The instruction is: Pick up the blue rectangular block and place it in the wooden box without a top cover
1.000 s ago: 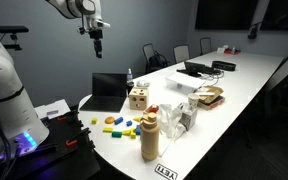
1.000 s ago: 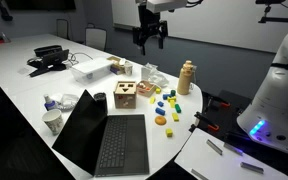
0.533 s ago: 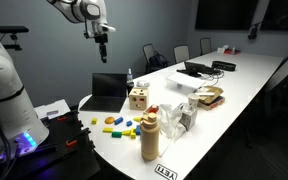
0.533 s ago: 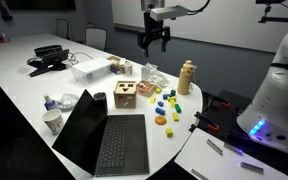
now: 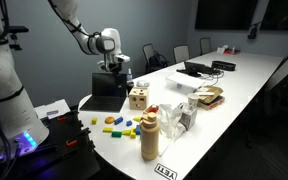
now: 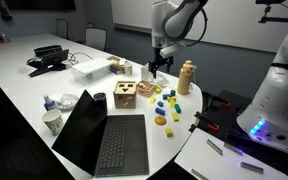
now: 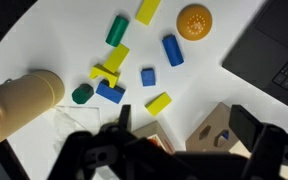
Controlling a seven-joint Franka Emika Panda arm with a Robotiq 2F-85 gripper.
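Observation:
The tabletop is bare along both long sides of the block, so my open gripper will next lower toward the orange disc [image 7: 194,20] and bring its fingers to either side of the blue rectangular block [image 7: 172,49].
The blue rectangular block [image 7: 172,50] lies flat on the white table among other toy pieces, near an orange disc [image 7: 194,20]. The wooden box without a top cover [image 7: 220,128] is the low open one next to the light cube with dark cut-outs; it shows in both exterior views [image 5: 138,98] [image 6: 125,96]. My gripper [image 7: 184,125] is open and empty, its dark fingers [image 7: 250,124] framing the box's corner in the wrist view. In both exterior views the gripper [image 5: 117,68] [image 6: 158,68] hangs above the table beside the box and the toy pieces.
Yellow [image 7: 159,103], green [image 7: 116,30] and other blue pieces [image 7: 148,76] lie scattered around. A tall tan bottle [image 7: 22,100] [image 6: 187,77] stands beside them. An open laptop [image 5: 108,90] [image 6: 105,138] sits by the box. Cups, trays and more clutter lie farther along the table [image 5: 246,72].
The arm has come down from high above the table but is still well above the box and toy pieces. The gripper stays open and empty; nothing on the table moved.

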